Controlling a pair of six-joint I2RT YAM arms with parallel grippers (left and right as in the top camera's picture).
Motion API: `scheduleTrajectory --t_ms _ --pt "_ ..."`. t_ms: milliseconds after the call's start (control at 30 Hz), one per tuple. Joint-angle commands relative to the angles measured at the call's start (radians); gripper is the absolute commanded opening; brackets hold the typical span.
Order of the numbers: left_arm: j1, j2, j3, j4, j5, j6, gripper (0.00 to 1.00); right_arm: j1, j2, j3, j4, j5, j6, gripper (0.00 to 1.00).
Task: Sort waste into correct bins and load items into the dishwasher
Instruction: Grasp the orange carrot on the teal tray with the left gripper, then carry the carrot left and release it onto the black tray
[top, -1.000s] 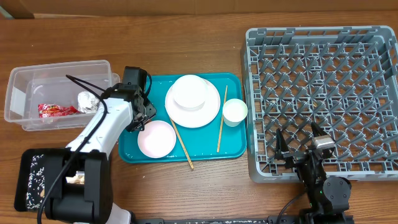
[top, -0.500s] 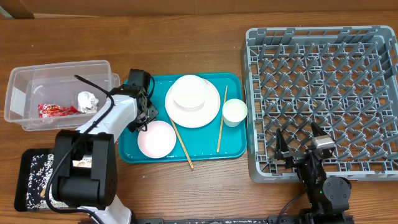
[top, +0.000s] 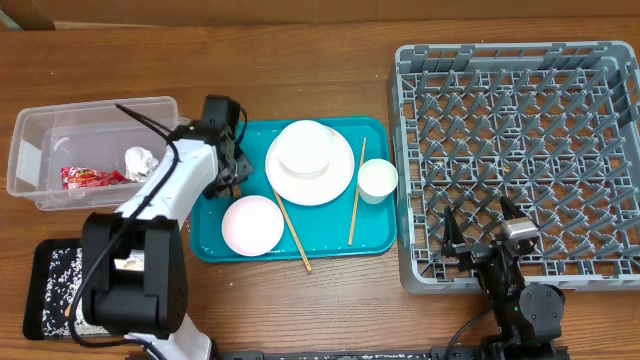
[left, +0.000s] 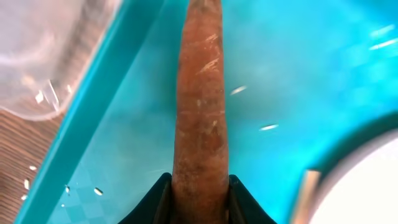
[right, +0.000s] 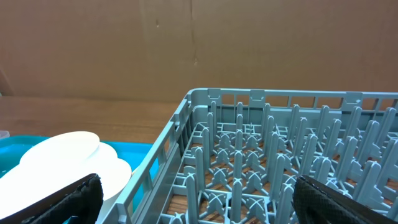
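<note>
Next, my left gripper swings back and leftward in the overhead view, over the rice in the black tray with food waste (top: 130, 262), to release the carrot.
My left gripper (top: 228, 172) hangs over the left end of the teal tray (top: 375, 235). In the left wrist view its jaws (left: 199, 183) are shut on the thick end of the orange carrot (left: 202, 106), which points away over the tray floor. The clear tub (top: 40, 150) holds the red wrapper (top: 92, 177) and a crumpled ball (top: 140, 160). On the teal tray are the white plate (top: 335, 178) with a white bowl (top: 305, 148) on it, the pink bowl (top: 252, 223), the white cup (top: 377, 180) and two chopsticks (top: 356, 205). My right gripper (top: 480, 228) stands open at the grey dish rack's (top: 520, 120) front edge.
A black tray (top: 45, 295) with white rice lies at the front left beside the left arm's base. A few rice grains (left: 96, 191) lie on the teal tray near the carrot. The clear tub's wall (left: 37, 56) stands just left of the teal tray's rim.
My left jaws have closed in on the carrot, and the left wrist has shifted slightly toward the tray's back left corner. The right arm has not moved.
</note>
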Motion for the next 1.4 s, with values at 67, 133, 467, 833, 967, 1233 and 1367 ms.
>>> scheduleTrajectory --t_ms 67,133,467,833,967,1233,1367 --pt "0.000 -0.107 0.085 -0.034 -0.017 0.056 0.05 -0.004 -0.012 -0.011 0.005 -0.005 -0.004 1.00" --pt "0.000 -0.137 0.104 -0.059 -0.017 0.060 0.05 -0.004 -0.012 -0.011 0.005 -0.005 -0.004 1.00" --pt "0.036 -0.345 0.130 -0.291 -0.095 -0.094 0.04 -0.004 -0.012 -0.011 0.005 -0.005 -0.004 1.00" --pt "0.298 -0.467 0.107 -0.642 -0.163 -0.189 0.04 0.000 -0.012 -0.011 0.005 -0.005 -0.004 1.00" --pt "0.383 -0.475 0.029 -0.634 -0.167 -0.189 0.04 0.000 -0.012 -0.011 0.005 -0.005 -0.004 1.00" --pt "0.547 -0.475 -0.179 -0.468 -0.166 -0.181 0.04 0.000 -0.012 -0.011 0.005 -0.005 -0.004 1.00" --pt "0.605 -0.475 -0.274 -0.380 -0.159 -0.181 0.04 0.000 -0.012 -0.011 0.005 -0.005 -0.004 1.00"
